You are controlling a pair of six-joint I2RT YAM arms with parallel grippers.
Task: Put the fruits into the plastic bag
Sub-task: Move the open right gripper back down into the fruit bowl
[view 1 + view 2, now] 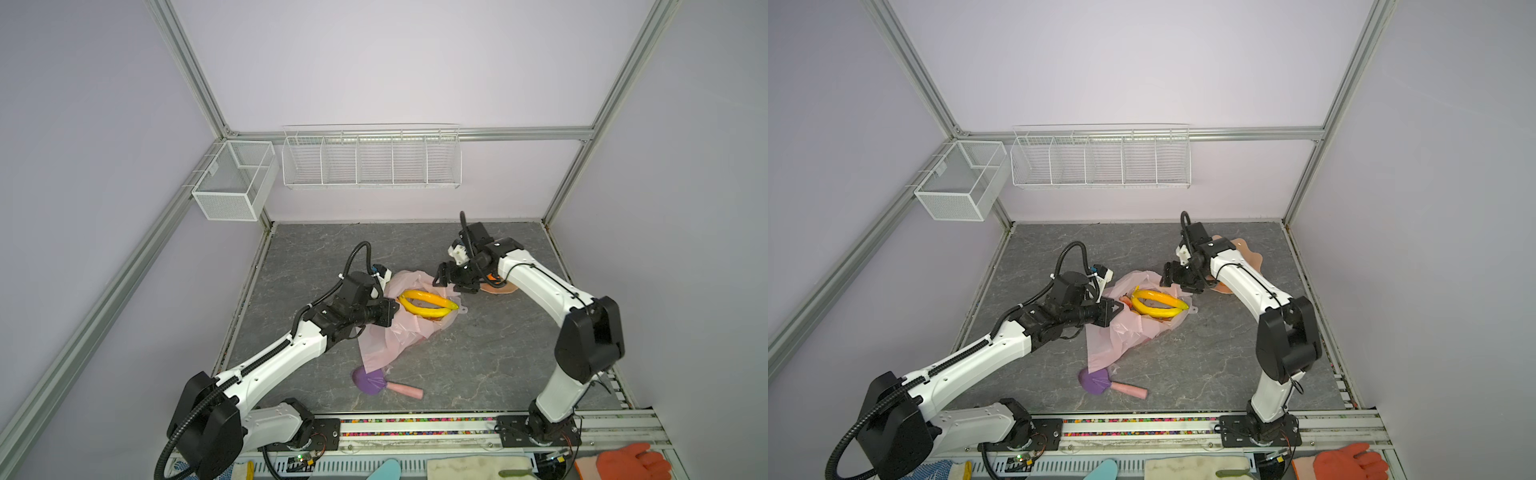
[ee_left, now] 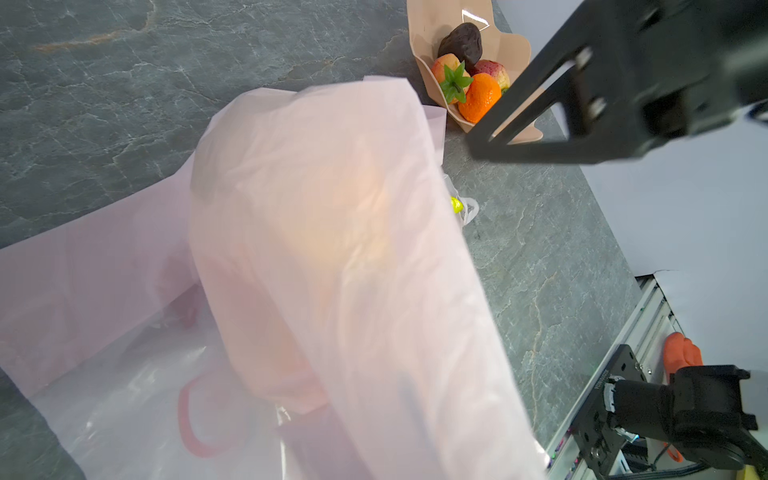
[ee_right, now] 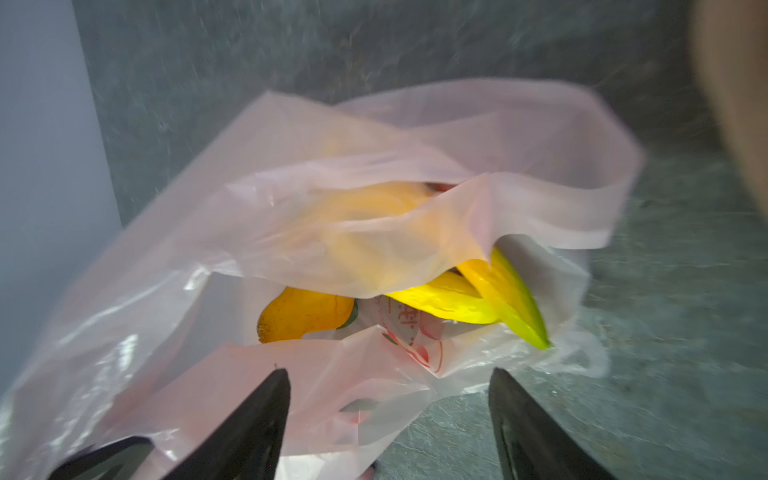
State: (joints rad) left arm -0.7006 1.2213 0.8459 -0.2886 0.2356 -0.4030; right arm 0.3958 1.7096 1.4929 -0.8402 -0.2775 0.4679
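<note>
My right gripper should move from the bag's edge over to the bowl and go down around the orange, because that fruit is still in the bowl.
The pale-pink plastic bag lies crumpled mid-table with its mouth raised. Two yellow bananas rest in that mouth beside an orange-yellow fruit. My left gripper is at the bag's left rim, shut on the film. In the left wrist view the bag hides the jaws. My right gripper hangs open and empty above the bag's far right edge. An orange, a dark ball, a red apple and a fruit with a green leafy top sit in the bowl.
The peach wavy-edged bowl stands behind the right arm. A purple tool with a pink handle lies at the bag's near end. Wire baskets hang on the back wall. An orange glove lies at the front right.
</note>
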